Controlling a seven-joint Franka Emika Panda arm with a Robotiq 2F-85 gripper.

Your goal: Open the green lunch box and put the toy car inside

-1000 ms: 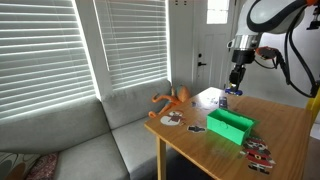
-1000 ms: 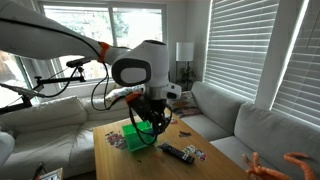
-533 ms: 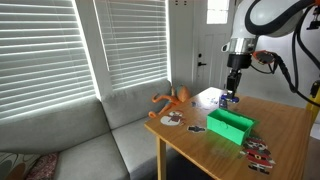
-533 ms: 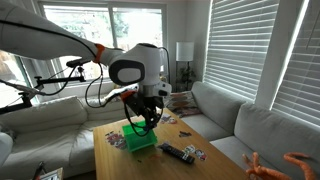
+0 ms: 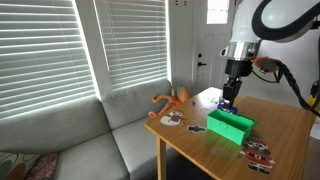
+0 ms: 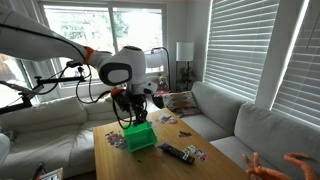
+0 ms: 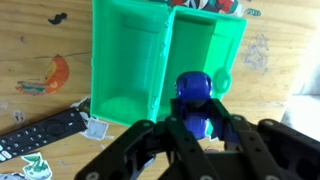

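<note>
The blue toy car still hangs above the lunch box's rim, so I will bring my gripper down into the green lunch box's empty section point(image 7: 195, 50) under the toy car point(image 7: 193, 97) and let go of the blue toy car.
The green lunch box point(image 7: 160, 60) lies open on the wooden table, lid folded out beside the tray; it shows in both exterior views point(image 5: 230, 124) point(image 6: 139, 137). My gripper point(image 7: 192, 128) is shut on a blue toy car point(image 7: 193, 97) and holds it above the box's far edge. In an exterior view the gripper point(image 5: 229, 101) hangs just above the far end of the box. In an exterior view the gripper point(image 6: 134, 120) is right over the box.
A black remote point(image 7: 40, 132) and stickers point(image 7: 57, 73) lie on the table point(image 5: 290, 130) beside the box. An orange toy point(image 5: 172, 99) sits on the sofa. More cards point(image 5: 260, 153) lie near the table's front edge. A sofa point(image 5: 70, 140) stands beside the table.
My gripper has moved with the blue toy car toward the open green box and now hangs over it. The box has not moved.
</note>
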